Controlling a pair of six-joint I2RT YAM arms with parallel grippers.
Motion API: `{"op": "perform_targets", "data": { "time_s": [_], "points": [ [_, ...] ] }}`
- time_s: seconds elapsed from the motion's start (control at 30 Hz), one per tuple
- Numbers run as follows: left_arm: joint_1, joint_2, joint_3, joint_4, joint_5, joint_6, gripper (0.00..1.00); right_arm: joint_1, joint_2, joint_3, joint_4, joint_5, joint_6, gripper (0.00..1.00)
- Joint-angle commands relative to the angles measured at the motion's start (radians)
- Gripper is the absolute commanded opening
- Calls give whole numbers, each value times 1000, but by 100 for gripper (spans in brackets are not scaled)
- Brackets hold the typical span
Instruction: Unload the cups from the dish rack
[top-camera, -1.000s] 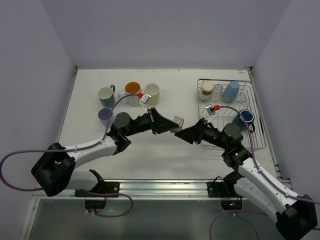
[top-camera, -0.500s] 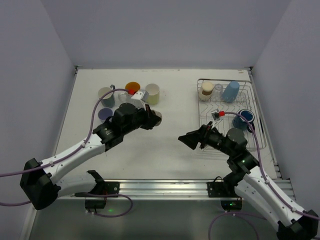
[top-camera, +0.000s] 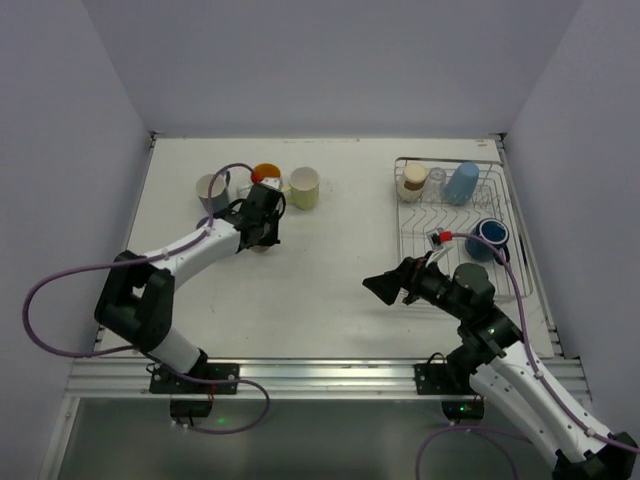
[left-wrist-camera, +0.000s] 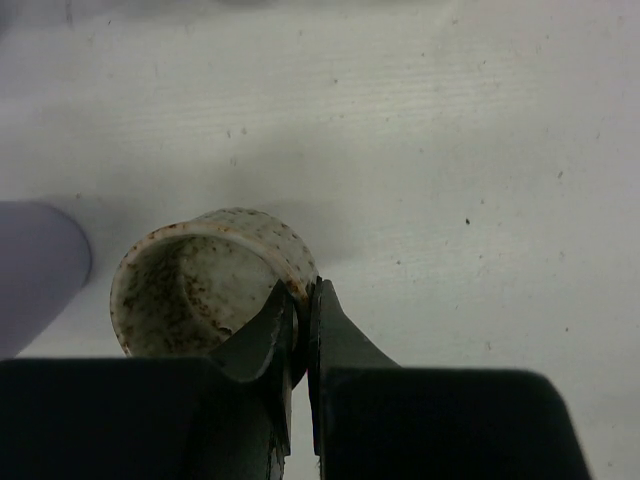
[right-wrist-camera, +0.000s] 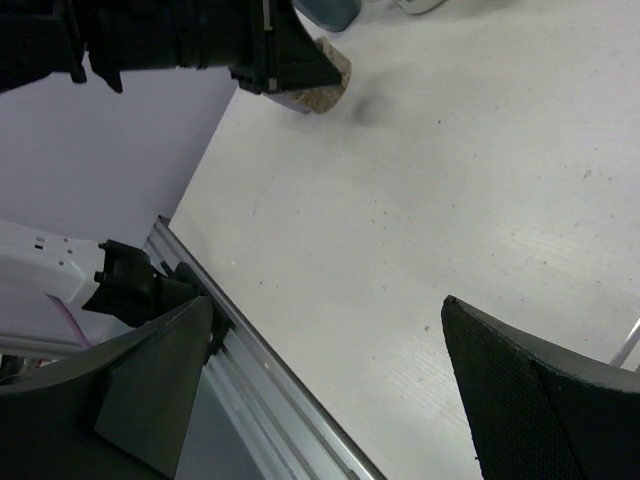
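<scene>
The spot on the tabletop beside the lavender cup is just below my left gripper, so I need to lower the speckled cup onto it next and let go.
A speckled beige cup (left-wrist-camera: 200, 290) is pinched by its rim in my shut left gripper (left-wrist-camera: 300, 292), one finger inside and one outside. In the top view that left gripper (top-camera: 263, 238) is low over the table, just in front of an orange-lined white mug (top-camera: 210, 187) and a cream cup (top-camera: 304, 187). Whether the held cup touches the table I cannot tell. A lavender cup (left-wrist-camera: 40, 270) is beside it. The dish rack (top-camera: 430, 222) at the right holds a beige cup (top-camera: 411, 181), a clear glass (top-camera: 436, 177), a light blue tumbler (top-camera: 462, 183) and a navy mug (top-camera: 491, 237). My right gripper (top-camera: 385, 287) is open and empty, left of the rack.
The right wrist view shows the table's metal front rail (right-wrist-camera: 260, 370) under my open right gripper (right-wrist-camera: 326, 300), and the speckled cup (right-wrist-camera: 322, 85) far off. Purple cables loop by both arms. White walls close in the table on three sides.
The right gripper let go of the speckled cup at mid-table, opened wide and drew back toward the near edge. The left arm carried the cup left to the group of cups.
</scene>
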Motion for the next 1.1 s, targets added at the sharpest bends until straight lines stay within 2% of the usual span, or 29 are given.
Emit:
{"op": "perform_targets", "data": {
  "time_s": [0.0,0.2,0.47,0.57,0.6,0.63,0.83,0.9,1.0,1.07],
  "points": [
    [3,89,146,-1,-62,48,0,3,-12,-17,-14,34,-21,99],
    [20,254,234,-36,-143,63,0,4,-46,-21,-40,41,-19,99],
    [51,283,217,-41,-194,57,1,4,-75,-20,-59,44,-24,99],
    [55,294,211,-53,-205,34,12,4,-61,-14,-67,55,-24,99],
    [55,295,206,-51,-200,33,18,4,-55,2,-76,69,-25,99],
    [55,294,205,-48,-197,34,30,4,-46,14,-91,78,-33,99],
    [55,211,182,-15,-175,34,64,3,-26,106,-220,188,-56,99],
    [55,186,185,-18,-153,36,67,3,-20,149,-275,228,-57,99],
    [52,90,176,-2,-82,33,69,3,-18,195,-335,401,-45,96],
    [42,-11,171,19,10,33,70,0,3,220,-367,542,-41,86]
  ]
}}
